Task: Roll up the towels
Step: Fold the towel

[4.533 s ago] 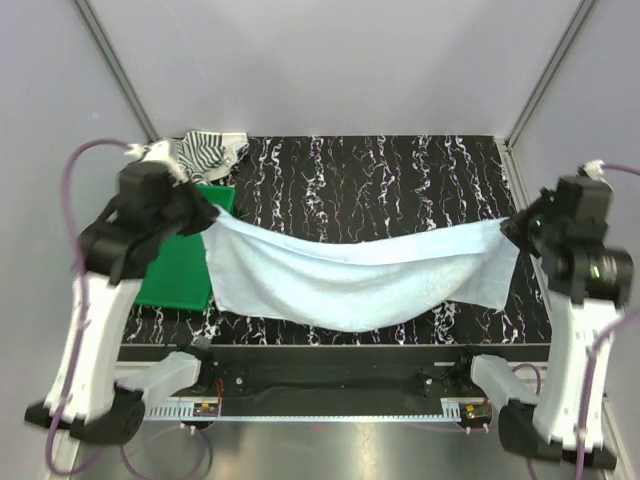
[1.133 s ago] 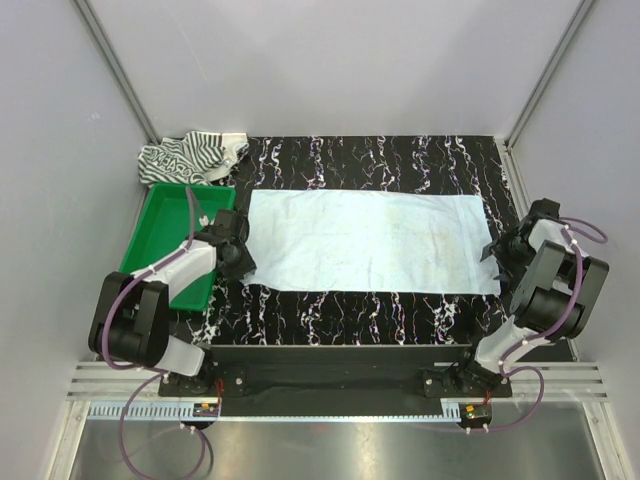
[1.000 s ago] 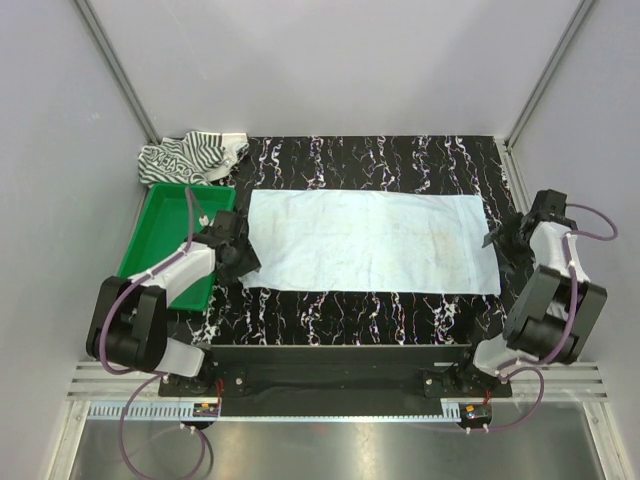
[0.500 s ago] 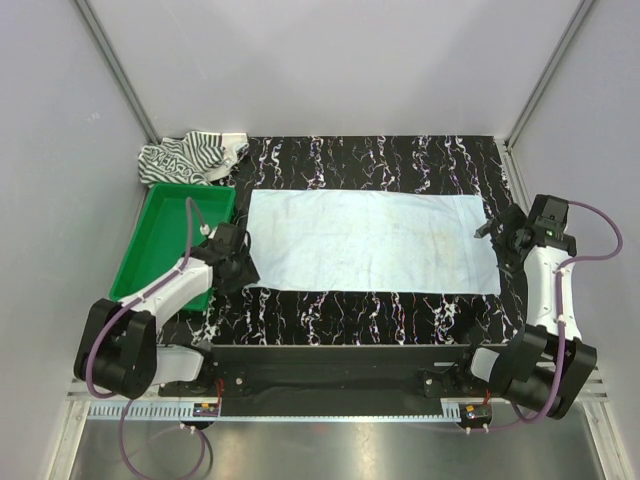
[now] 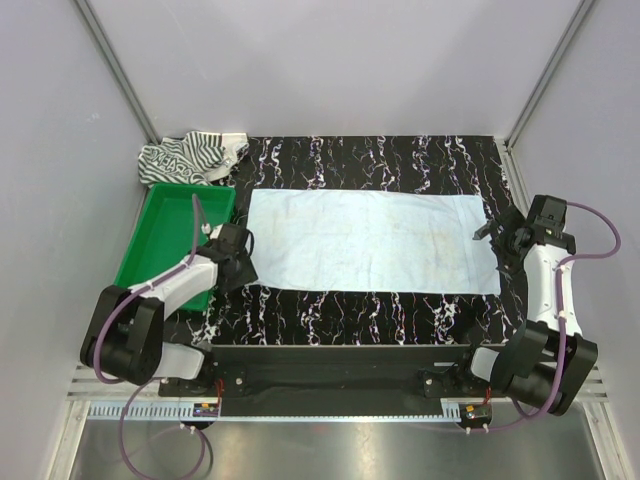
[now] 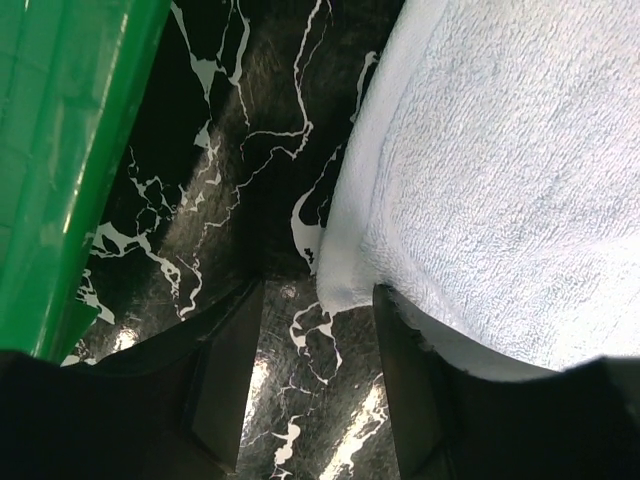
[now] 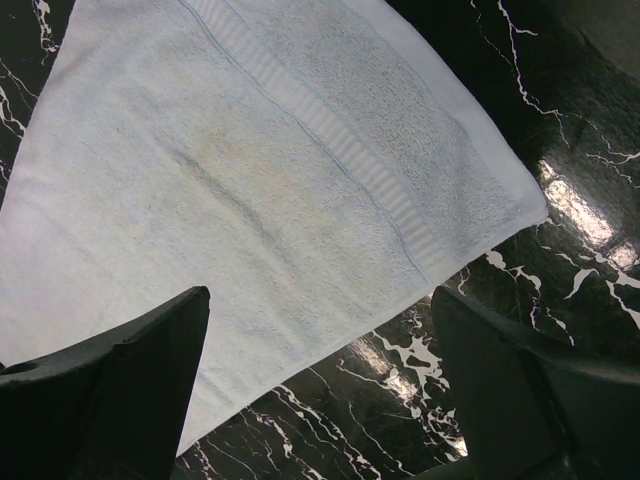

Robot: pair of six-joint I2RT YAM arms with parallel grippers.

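Note:
My left gripper is at the other corner, so my right gripper needs to move down and back next, onto the blue towel's near corner [image 5: 495, 289].
The light blue towel [image 5: 372, 240] lies spread flat on the black marbled table [image 5: 400, 165]. The striped towel [image 5: 190, 157] sits crumpled at the back left corner. My left gripper [image 5: 244, 270] is low at the blue towel's near left corner, jaws open. In the left wrist view that corner [image 6: 342, 285] lies just ahead of the gap between the fingers of the left gripper [image 6: 315, 385], and the right finger [image 6: 408, 395] rests against the towel's edge. My right gripper [image 5: 492, 250] hovers over the towel's right end, wide open. The right wrist view shows the right gripper [image 7: 320, 300] empty above the towel [image 7: 250, 170].
A green tray [image 5: 160, 255] stands left of the blue towel, close beside the left arm; its wall [image 6: 60, 150] fills the left of the left wrist view. Grey walls close in the table on three sides.
The towel, earlier held up between both grippers, now lies flat. Over the last second the right gripper opened wide and rose off the right end. The left gripper narrowed slightly at the near left corner.

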